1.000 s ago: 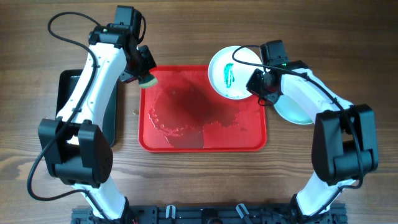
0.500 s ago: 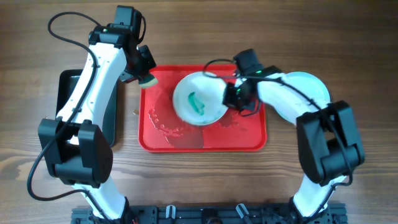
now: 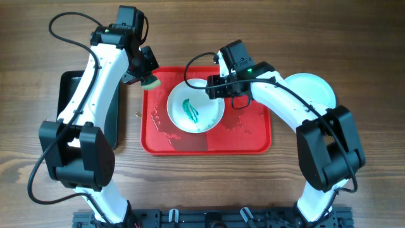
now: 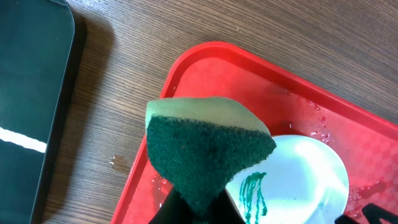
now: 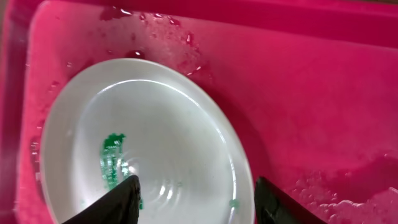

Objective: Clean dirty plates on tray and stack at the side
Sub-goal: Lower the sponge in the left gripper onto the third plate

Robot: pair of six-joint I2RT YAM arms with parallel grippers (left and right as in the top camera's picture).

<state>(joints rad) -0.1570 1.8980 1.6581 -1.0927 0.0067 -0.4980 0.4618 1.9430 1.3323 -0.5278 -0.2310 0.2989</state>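
The right gripper lowers next until its spread fingers straddle the plate's rim on the side away from the sponge (image 4: 205,149).
A white plate (image 3: 195,106) with a teal smear lies flat in the wet red tray (image 3: 253,142). It also shows in the left wrist view (image 4: 305,174) and the right wrist view (image 5: 168,124). My right gripper (image 3: 215,88) hovers over the plate's right rim with its fingers spread wide (image 5: 196,186), holding nothing. My left gripper (image 3: 147,76) is shut on a green sponge (image 4: 205,149) above the tray's far left corner (image 4: 205,62), beside the plate. A pale aqua plate (image 3: 313,88) sits on the table right of the tray. A third plate is not visible.
A black glossy tray (image 3: 66,85) lies on the wooden table left of the red tray, under my left arm. Water drops and puddles cover the red tray's floor (image 5: 323,93).
My right gripper carried the smeared plate from the tray's far right corner leftward, set it flat in the tray's middle and opened. The left arm has not moved.
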